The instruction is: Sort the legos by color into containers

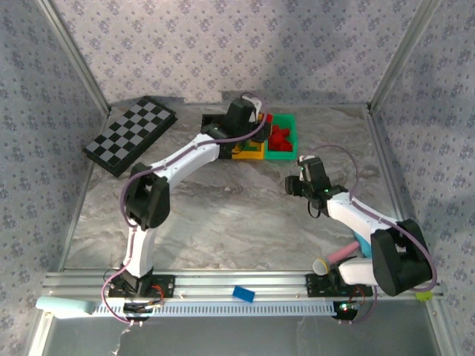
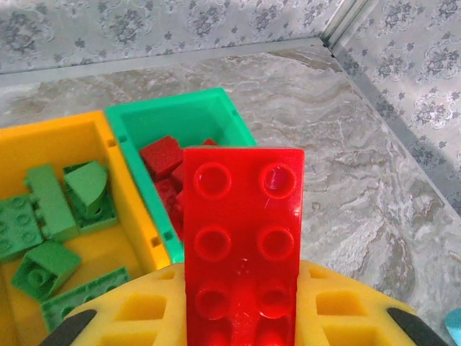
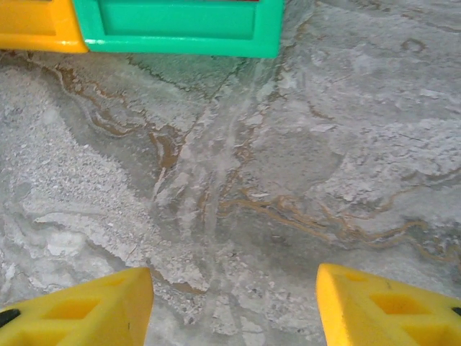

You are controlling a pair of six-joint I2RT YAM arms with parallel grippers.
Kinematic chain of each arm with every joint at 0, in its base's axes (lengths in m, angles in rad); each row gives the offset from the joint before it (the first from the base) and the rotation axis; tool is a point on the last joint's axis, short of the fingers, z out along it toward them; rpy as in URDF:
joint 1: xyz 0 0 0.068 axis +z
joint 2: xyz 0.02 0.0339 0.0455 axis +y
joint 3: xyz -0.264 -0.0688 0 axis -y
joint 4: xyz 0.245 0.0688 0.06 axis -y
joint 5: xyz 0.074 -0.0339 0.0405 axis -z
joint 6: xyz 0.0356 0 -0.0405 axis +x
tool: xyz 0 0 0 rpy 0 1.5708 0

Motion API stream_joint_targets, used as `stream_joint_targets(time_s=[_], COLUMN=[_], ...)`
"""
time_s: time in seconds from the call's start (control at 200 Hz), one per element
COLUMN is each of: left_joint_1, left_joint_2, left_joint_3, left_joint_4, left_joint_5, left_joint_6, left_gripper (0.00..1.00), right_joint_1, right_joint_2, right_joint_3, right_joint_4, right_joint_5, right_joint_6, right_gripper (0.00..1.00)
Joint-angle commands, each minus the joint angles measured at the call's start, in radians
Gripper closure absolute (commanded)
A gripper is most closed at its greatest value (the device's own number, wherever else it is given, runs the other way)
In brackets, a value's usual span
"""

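Observation:
The green container (image 2: 184, 122) with red legos is below, so my left gripper should next lower the red lego over it and then let go.
My left gripper (image 1: 251, 117) hovers over the row of containers at the back of the table, shut on a red eight-stud lego (image 2: 243, 238) that stands up between its yellow fingers (image 2: 346, 310). Beneath it, the green container (image 2: 184, 122) holds red legos (image 2: 162, 155), and the yellow-orange container (image 2: 57, 137) holds green legos (image 2: 43, 209). The black container (image 1: 214, 121) is mostly hidden by the arm. My right gripper (image 1: 300, 176) hangs open over bare table (image 3: 234, 303), nothing between its fingers, a little in front of the green container (image 3: 180, 29).
A black-and-white checkered board (image 1: 130, 136) lies at the back left. A blue brick (image 1: 243, 294) rests on the front rail. A pink and white object (image 1: 335, 256) lies by the right arm's base. Metal frame posts and patterned walls enclose the table.

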Motion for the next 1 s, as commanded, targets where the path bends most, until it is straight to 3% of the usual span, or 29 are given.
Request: stream_joint_targets(time_s=[0.0, 0.415, 0.77, 0.815, 0.995], left_joint_1=[-0.013, -0.017, -0.019, -0.017, -0.016], left_joint_2=[0.073, 0.531, 0.663, 0.670, 0.677], left_joint_3=[0.148, 0.812, 0.863, 0.863, 0.864], left_joint_4=[-0.051, -0.238, -0.096, -0.091, -0.095], left_joint_5=[0.038, 0.048, 0.030, 0.028, 0.035], left_joint_6=[0.005, -0.039, -0.151, -0.153, -0.163], left_gripper=[1.00, 1.00, 0.96, 0.90, 0.39], right_joint_1=[-0.018, -0.029, -0.029, -0.031, -0.031], right_joint_2=[-0.040, -0.077, -0.092, -0.098, -0.114], right_joint_3=[-0.024, -0.056, -0.061, -0.062, -0.067], right_joint_4=[0.029, 0.049, 0.050, 0.048, 0.045], right_joint_5=[0.008, -0.016, -0.030, -0.029, -0.022], right_joint_6=[0.025, 0.040, 0.043, 0.044, 0.043], right_gripper=[0.37, 0.36, 0.36, 0.36, 0.36])
